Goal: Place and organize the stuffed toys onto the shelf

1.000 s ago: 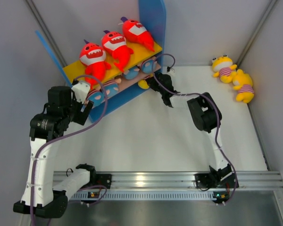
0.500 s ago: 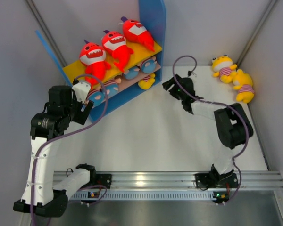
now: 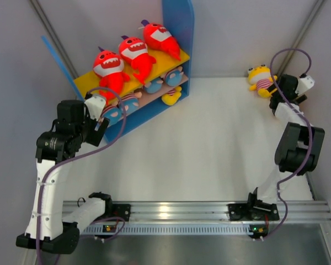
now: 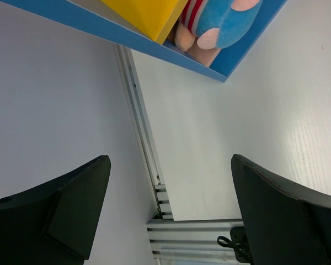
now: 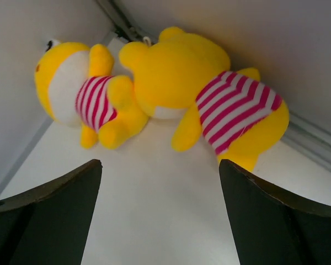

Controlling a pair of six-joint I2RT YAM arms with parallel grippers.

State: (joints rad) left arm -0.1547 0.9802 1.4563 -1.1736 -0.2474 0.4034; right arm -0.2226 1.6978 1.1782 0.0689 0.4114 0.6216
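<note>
The doll's body is narrower than its head. My right gripper moves down to the yellow doll by the side, at the striped shirt's head end, next.
The shelf (image 3: 179,33) stands at the back left, with three red sharks (image 3: 133,54) on its yellow top board. Blue dolls (image 3: 154,84) and a yellow doll (image 3: 170,97) lie on the lower boards. My right gripper (image 3: 279,94) is open and empty over the far right corner. In the right wrist view it (image 5: 160,210) hangs just short of two yellow dolls in striped shirts (image 5: 80,91) (image 5: 209,88). From the top, one doll (image 3: 259,78) shows and my arm hides the other. My left gripper (image 3: 99,132) is open and empty by the shelf's left end (image 4: 154,47).
The side walls close in on the corner behind the yellow dolls (image 5: 298,49). A metal rail (image 3: 198,210) runs along the near edge. The left wall and a frame post (image 4: 143,138) lie under my left gripper (image 4: 171,204).
My right arm has swung from the shelf's lower board across the table to the far right corner, over the yellow dolls. The left arm has not moved.
</note>
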